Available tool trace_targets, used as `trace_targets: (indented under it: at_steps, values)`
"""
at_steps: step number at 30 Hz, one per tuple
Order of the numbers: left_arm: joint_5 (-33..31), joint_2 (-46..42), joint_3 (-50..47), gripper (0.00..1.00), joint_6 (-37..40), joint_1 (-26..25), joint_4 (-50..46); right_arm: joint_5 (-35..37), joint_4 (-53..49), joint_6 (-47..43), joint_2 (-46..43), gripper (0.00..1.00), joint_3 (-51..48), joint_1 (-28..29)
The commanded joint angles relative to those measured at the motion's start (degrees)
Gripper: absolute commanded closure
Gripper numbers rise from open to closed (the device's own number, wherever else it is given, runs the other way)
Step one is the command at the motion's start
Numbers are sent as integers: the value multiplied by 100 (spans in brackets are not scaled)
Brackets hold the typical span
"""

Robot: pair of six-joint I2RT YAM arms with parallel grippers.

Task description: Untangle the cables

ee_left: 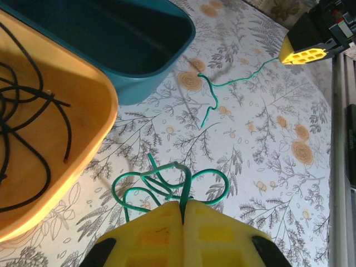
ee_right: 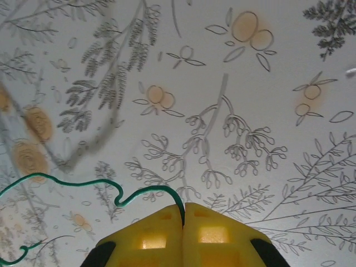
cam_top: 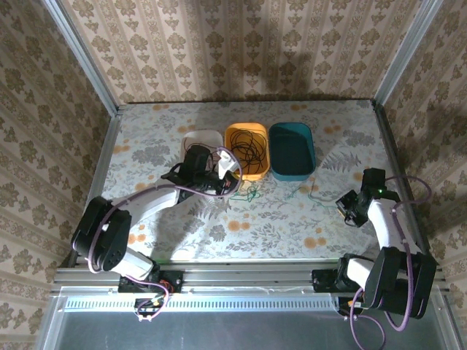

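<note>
The teal bin is still empty, so my right gripper will lift the green cable end outward and over the bin's open inside, then lower to release it.
My left gripper (ee_left: 183, 208) is shut on a green cable (ee_left: 186, 183) that bunches into several loops just past the yellow fingertips, above the floral table. From above, this gripper (cam_top: 235, 177) sits near the front of the orange bin, with the green loops (cam_top: 252, 193) beside it. A second stretch of green cable (ee_left: 239, 81) runs across the table to my right gripper (ee_left: 303, 54). The right gripper (ee_right: 183, 207) is shut on a green cable end (ee_right: 153, 188) that curls off to the left. It hangs low at the table's right side (cam_top: 347, 207). Black cables (ee_left: 53, 99) lie coiled in the orange bin.
Three bins stand in a row at mid-table: a white one (cam_top: 201, 138), the orange one (cam_top: 235, 137) and a teal one (cam_top: 292, 169). Patterned walls close in the table's back and sides. A metal rail (cam_top: 233, 273) runs along the near edge.
</note>
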Motion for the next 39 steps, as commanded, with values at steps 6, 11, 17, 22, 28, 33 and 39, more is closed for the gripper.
trace_targets:
  at_steps: [6,11,17,22,28,33,39]
  values:
    - [320,325,291,100,77,-80,41,-930,268,-689,-234,100,1257,736]
    - [314,387,308,100,61,-90,69,-1235,262,-790,-138,100,1877,1024]
    - [273,345,235,100,37,-90,67,-431,715,-247,174,100,2269,1291]
    - [191,274,160,100,5,-90,96,1893,1273,239,494,100,2367,2164]
    - [150,236,150,100,-5,-99,63,4051,1856,1169,1324,100,2427,3111]
    - [87,132,137,100,57,-99,-68,4634,1851,1680,2235,100,2890,3233]
    - [30,91,115,100,48,-99,-125,4584,1975,1774,3046,100,3382,3336]
